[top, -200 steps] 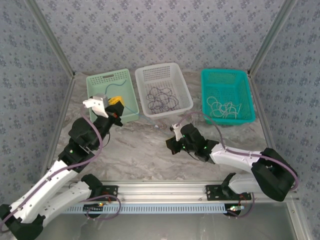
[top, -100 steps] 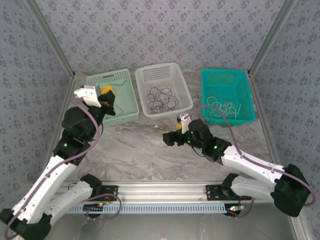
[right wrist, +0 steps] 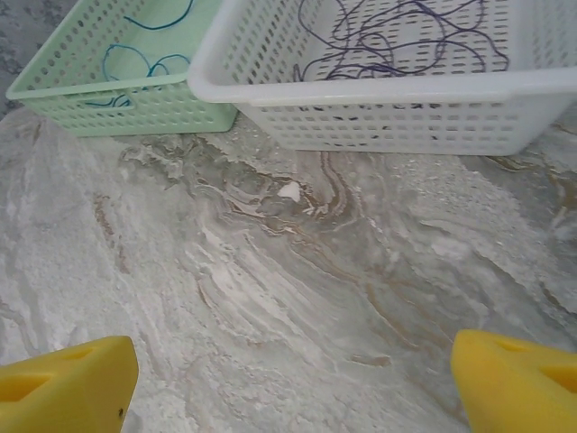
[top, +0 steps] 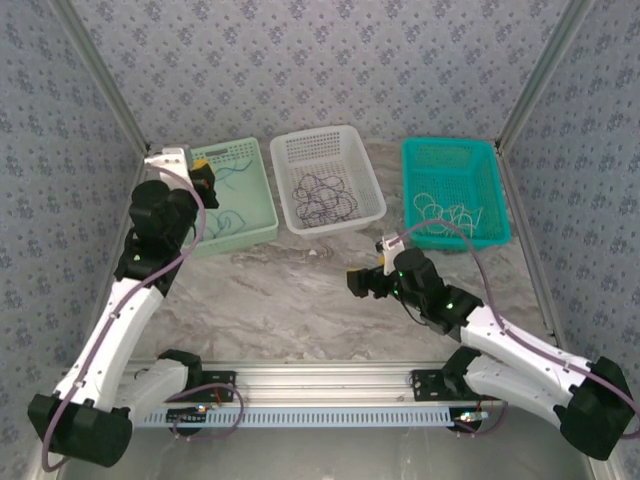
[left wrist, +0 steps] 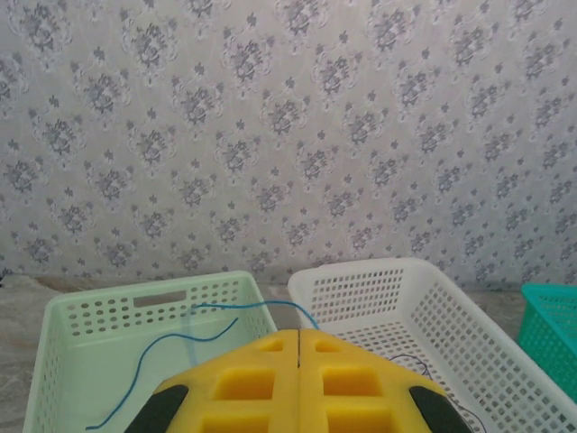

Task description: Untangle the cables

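My left gripper lowers and tips downward toward the pale green basket's bottom, which already holds blue cable, next. It then releases the thin blue cable.
My left gripper (top: 203, 172) (left wrist: 298, 334) hangs over the far left of the pale green basket (top: 262, 205), shut on a thin blue cable (left wrist: 243, 305) that runs out from its yellow fingertips and down into the basket. More blue cable (top: 226, 214) (right wrist: 135, 59) curls on the basket floor. A tangle of dark cables (top: 322, 196) (right wrist: 397, 43) lies in the white basket (top: 336, 226). Pale white cables (top: 446, 216) sit in the teal basket (top: 455, 160). My right gripper (top: 361, 284) (right wrist: 288, 397) stands open low over the marble, nothing between its fingers.
The three baskets stand in a row at the back of the marble table (top: 290, 300). A small white fleck (right wrist: 289, 190) lies on the marble just in front of the white basket (right wrist: 379, 90). Patterned walls close off the back and sides.
My left gripper has swung back-left over the green basket, still shut, trailing the blue cable. My right gripper has opened and drifted right over the bare marble.
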